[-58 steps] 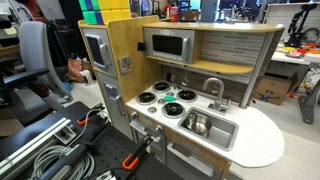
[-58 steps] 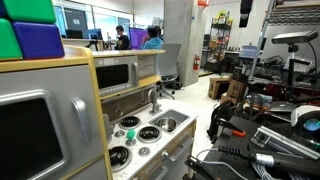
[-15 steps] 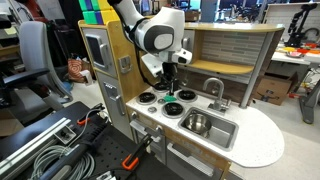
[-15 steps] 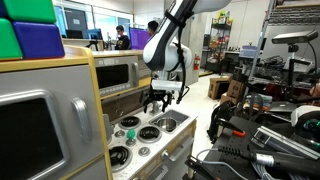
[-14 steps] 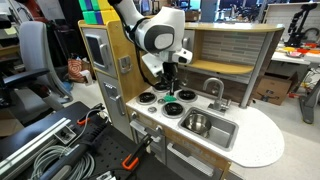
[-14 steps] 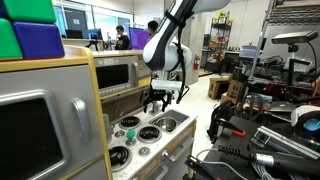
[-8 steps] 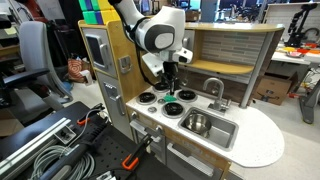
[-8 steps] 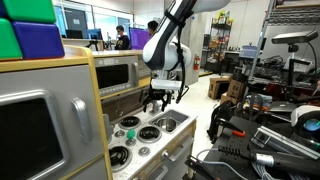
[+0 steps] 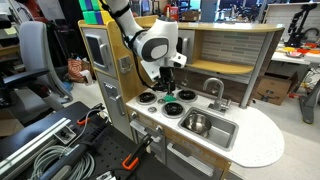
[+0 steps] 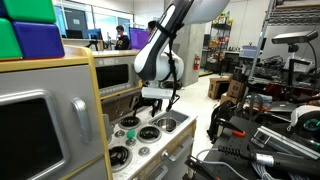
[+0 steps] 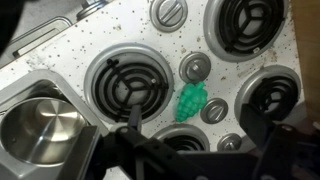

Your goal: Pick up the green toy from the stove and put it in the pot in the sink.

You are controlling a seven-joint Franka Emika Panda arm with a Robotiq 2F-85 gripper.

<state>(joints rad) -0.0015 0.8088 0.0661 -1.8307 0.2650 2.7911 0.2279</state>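
Observation:
I need to lower my gripper around the green toy [image 9: 170, 99] [image 11: 190, 102] next and close it, because the toy is still below my gripper and farther outward, not yet between its two open fingers.
The green toy [image 11: 190, 102], a small knobbly grape-like piece, lies on the speckled stove top between the four burners in the wrist view. In an exterior view it is a small green spot [image 9: 168, 98], lower than the gripper and farther outward. The steel pot [image 11: 40, 125] sits in the sink at the left of the wrist view and shows in both exterior views [image 9: 197, 124] [image 10: 166, 125]. My gripper [image 11: 195, 130] is open and empty, its two fingers above the toy and not yet on either side of it. It hangs over the stove in both exterior views [image 9: 166, 86] [image 10: 150, 103].
A faucet [image 9: 215, 92] stands behind the sink. A toy microwave [image 9: 168, 45] sits on the shelf above the stove. Control knobs [image 11: 195, 68] lie between the burners. A white rounded counter [image 9: 255, 140] extends beside the sink. A wooden side wall [image 9: 118, 60] borders the stove.
The arm entered the empty kitchen scene and hovered over the stove. In the last half second the gripper has shifted slightly sideways and lower over the burners.

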